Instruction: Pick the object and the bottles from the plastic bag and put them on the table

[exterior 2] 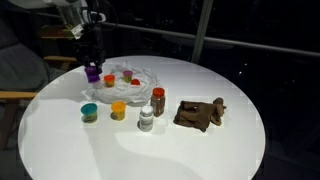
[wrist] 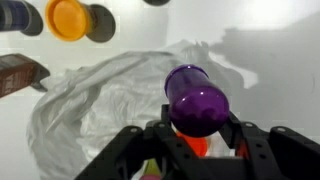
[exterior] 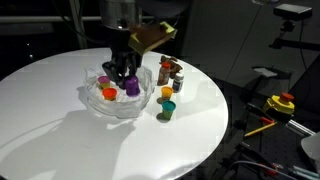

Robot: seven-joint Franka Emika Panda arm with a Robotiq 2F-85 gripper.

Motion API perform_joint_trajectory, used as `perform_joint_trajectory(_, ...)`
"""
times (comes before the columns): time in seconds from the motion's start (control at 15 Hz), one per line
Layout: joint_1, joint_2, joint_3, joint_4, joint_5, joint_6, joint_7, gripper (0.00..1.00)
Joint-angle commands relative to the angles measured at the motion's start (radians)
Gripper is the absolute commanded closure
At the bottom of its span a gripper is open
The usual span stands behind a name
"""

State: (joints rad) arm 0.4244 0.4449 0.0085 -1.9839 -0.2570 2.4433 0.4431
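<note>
My gripper moves off the bag [wrist: 95, 105] toward the bare tabletop [wrist: 213, 34] spot beside the teal bottle next and goes down to release the purple-capped bottle there.
My gripper [wrist: 195, 128] is shut on a purple-capped bottle [wrist: 195, 98], held just above the wrinkly plastic bag [wrist: 95, 105]. In both exterior views the gripper [exterior: 122, 70] [exterior 2: 92, 55] hangs over the bag's edge [exterior: 125, 105] [exterior 2: 140, 90] with the purple-capped bottle [exterior: 133, 88] [exterior 2: 93, 73] held in it. Pink [exterior: 103, 80] and orange [exterior: 109, 94] bottles lie in the bag. On the white table [exterior 2: 200, 150] stand a teal bottle [exterior 2: 89, 111], an orange one [exterior 2: 118, 110], a pale one [exterior 2: 146, 119] and a red-brown one [exterior 2: 158, 100]. The dark brown object [exterior 2: 200, 113] lies beside them.
A wooden chair [exterior 2: 15, 95] stands by the table's edge. Yellow and red gear [exterior: 283, 103] sits beyond the table in an exterior view. The wrist view shows an orange cap [wrist: 70, 18] and a brown bottle [wrist: 18, 70] past the bag.
</note>
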Motion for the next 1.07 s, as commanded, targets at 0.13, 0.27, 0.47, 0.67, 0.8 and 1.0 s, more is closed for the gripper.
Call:
perform_joint_trajectory(0.13,-0.055,-0.024,0.065,-0.194,0.000,0.148,-0.102,0.77)
perform_joint_trajectory(0.27,-0.059,-0.015,0.059,-0.223,-0.007,0.241,-0.123,0.77)
perform_joint_trajectory(0.47,-0.077,-0.018,0.065,-0.268,0.016,0.350,-0.177,0.77)
perform_joint_trajectory(0.67,-0.119,-0.017,0.102,-0.293,0.065,0.373,-0.261,0.27)
perform_joint_trajectory(0.8,-0.150,-0.022,0.133,-0.304,0.105,0.367,-0.316,0.19)
perform_joint_trajectory(1.0,-0.182,-0.034,0.156,-0.300,0.149,0.362,-0.363,0.01)
